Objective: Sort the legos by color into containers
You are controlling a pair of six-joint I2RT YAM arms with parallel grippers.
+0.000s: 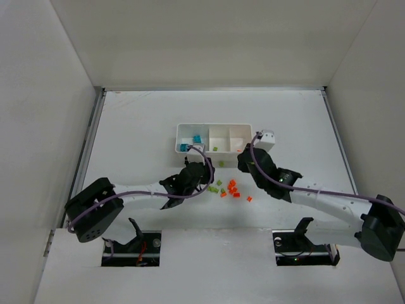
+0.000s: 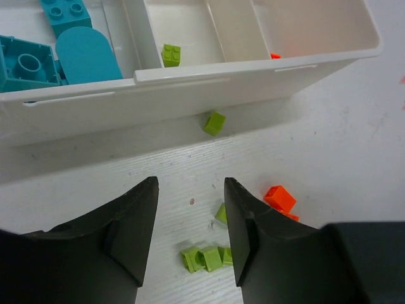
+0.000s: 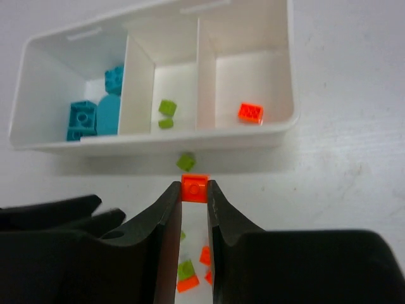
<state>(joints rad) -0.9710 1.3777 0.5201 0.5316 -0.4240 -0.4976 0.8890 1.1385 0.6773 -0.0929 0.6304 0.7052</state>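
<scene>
My right gripper moves outward past the tray's front side next, over the tray section holding one orange brick (image 1: 240, 137) (image 3: 245, 92), and releases its brick there, as the colors match.
The white three-compartment tray (image 1: 179, 136) stands mid-table. Teal bricks (image 3: 95, 117) lie in its left compartment, lime bricks (image 3: 167, 107) in the middle one, and one orange brick (image 3: 250, 113) in the right one. My right gripper (image 3: 194, 191) is shut on an orange brick (image 3: 194, 187) and holds it just in front of the tray's front wall (image 3: 158, 142). My left gripper (image 2: 190, 187) is open and empty, low over a cluster of lime bricks (image 2: 205, 258) on the table. One lime brick (image 2: 214, 123) lies against the tray front. Loose orange bricks (image 1: 233, 189) lie between the arms.
White enclosure walls stand at the left, right and back. A metal rail (image 1: 88, 145) runs along the table's left edge. Both grippers (image 1: 201, 166) (image 1: 247, 158) sit close together in front of the tray.
</scene>
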